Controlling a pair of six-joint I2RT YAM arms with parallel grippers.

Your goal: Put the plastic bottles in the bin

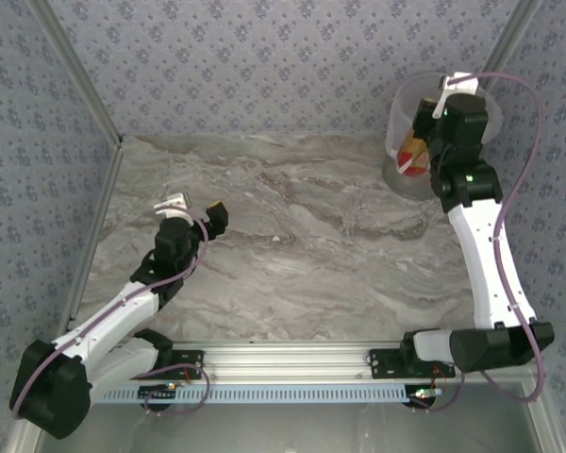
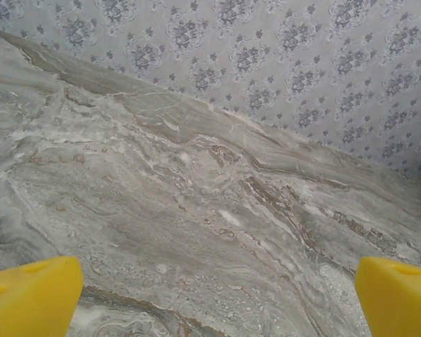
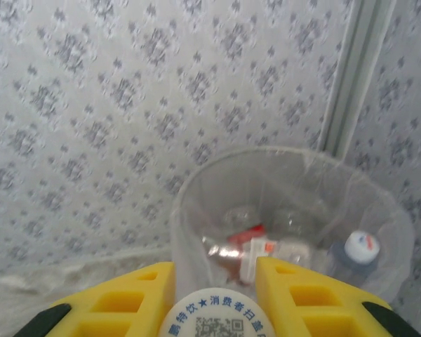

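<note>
I need to carry the white-capped bottle outward over the opening of the bin with my right gripper next and release it, because the bottle still hangs at the bin's near rim.
The translucent bin (image 1: pixel 397 111) stands at the table's far right corner, and my right gripper (image 1: pixel 421 142) hangs over its near rim. The yellow fingers (image 3: pixel 142 291) of that gripper (image 3: pixel 216 272) are shut on a plastic bottle (image 3: pixel 216 317), whose white printed cap faces the camera. The bin (image 3: pixel 196 191) lies just beyond it, with other bottles at the bottom: one red-labelled (image 3: pixel 247 246), one with a blue-white cap (image 3: pixel 358 247). My left gripper (image 1: pixel 196 209) hovers open over the left of the table; nothing lies between the fingers of the left gripper (image 2: pixel 214 281).
Bare grey marble table (image 1: pixel 302 245) stretches between the arms. Patterned walls (image 1: pixel 264 57) close in the back and sides. A metal corner post (image 3: pixel 351 77) rises behind the bin. An aluminium rail (image 1: pixel 292 359) runs along the near edge.
</note>
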